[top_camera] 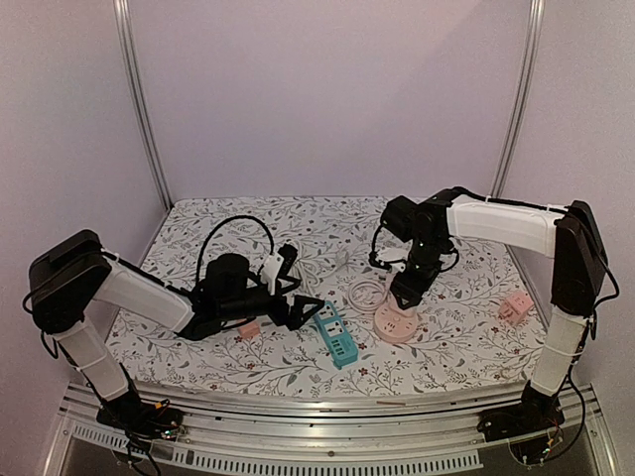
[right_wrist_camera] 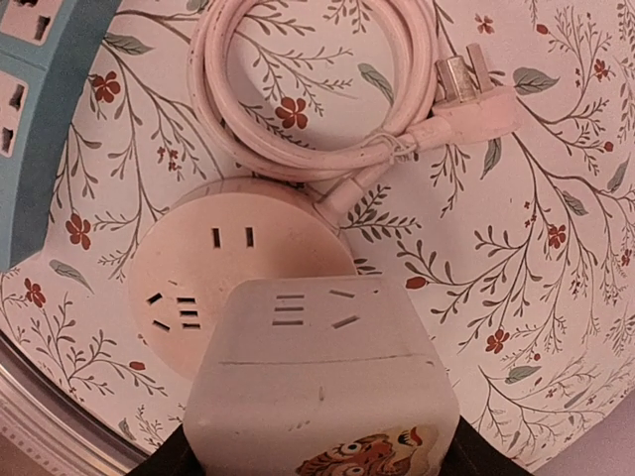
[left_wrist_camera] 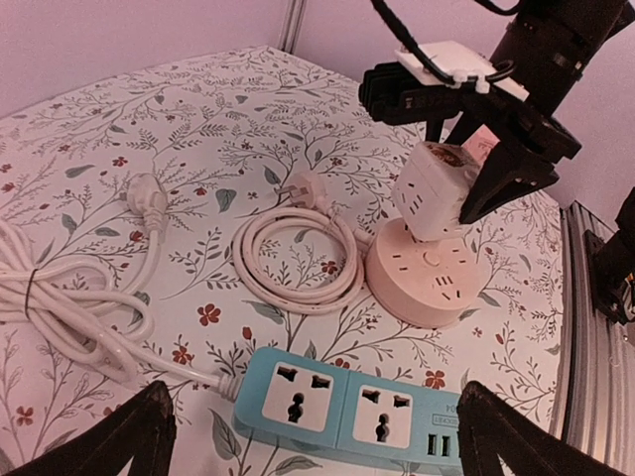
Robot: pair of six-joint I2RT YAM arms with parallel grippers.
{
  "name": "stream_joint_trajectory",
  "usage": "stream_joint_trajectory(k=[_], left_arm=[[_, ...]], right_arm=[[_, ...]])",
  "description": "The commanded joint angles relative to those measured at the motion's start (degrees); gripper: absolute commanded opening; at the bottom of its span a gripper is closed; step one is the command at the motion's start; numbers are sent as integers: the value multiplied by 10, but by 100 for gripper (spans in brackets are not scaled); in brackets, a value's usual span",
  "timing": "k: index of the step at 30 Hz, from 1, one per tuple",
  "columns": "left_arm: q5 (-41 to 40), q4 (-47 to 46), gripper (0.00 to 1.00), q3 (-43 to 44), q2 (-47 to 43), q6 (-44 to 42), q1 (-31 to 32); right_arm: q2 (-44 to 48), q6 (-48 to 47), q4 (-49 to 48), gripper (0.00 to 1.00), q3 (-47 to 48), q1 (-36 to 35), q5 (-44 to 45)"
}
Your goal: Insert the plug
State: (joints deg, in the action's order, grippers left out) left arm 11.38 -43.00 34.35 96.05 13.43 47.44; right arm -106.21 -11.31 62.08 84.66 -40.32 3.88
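My right gripper holds the cube over the socket hub's far part [top_camera: 408, 311] already, so next I will lower the cube a little onto that part below and release it.
My right gripper [top_camera: 409, 281] is shut on a white cube adapter [left_wrist_camera: 433, 188] with a tiger sticker. It holds the cube tilted over the far part of the round pink socket hub [left_wrist_camera: 429, 273]. In the right wrist view the cube [right_wrist_camera: 317, 377] covers the hub's near half [right_wrist_camera: 213, 268], and its pins are hidden. The hub lies near the table's front [top_camera: 397, 324]. My left gripper [left_wrist_camera: 313, 441] is open and empty, its fingers [left_wrist_camera: 114, 436] either side of the blue power strip [left_wrist_camera: 352, 402] without touching it.
A coiled white cable [left_wrist_camera: 293, 253] with a plug [right_wrist_camera: 476, 99] lies beside the hub. A second white cable bundle [left_wrist_camera: 60, 307] lies left. The blue strip [top_camera: 335, 337] is front centre. A pink adapter [top_camera: 514, 308] sits far right, and a small pink block [top_camera: 248, 329] by the left arm.
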Motion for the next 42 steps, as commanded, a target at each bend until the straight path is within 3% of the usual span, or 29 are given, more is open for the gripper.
stream_joint_trajectory(k=[1, 22, 42], left_arm=[[6, -13, 98, 9, 9, 2, -8], [6, -12, 98, 5, 2, 3, -8], [0, -12, 98, -1, -9, 3, -8]], right_arm=[[-10, 11, 4, 0, 1, 6, -13], [-45, 27, 30, 0, 17, 13, -32], [-50, 65, 19, 0, -8, 19, 20]])
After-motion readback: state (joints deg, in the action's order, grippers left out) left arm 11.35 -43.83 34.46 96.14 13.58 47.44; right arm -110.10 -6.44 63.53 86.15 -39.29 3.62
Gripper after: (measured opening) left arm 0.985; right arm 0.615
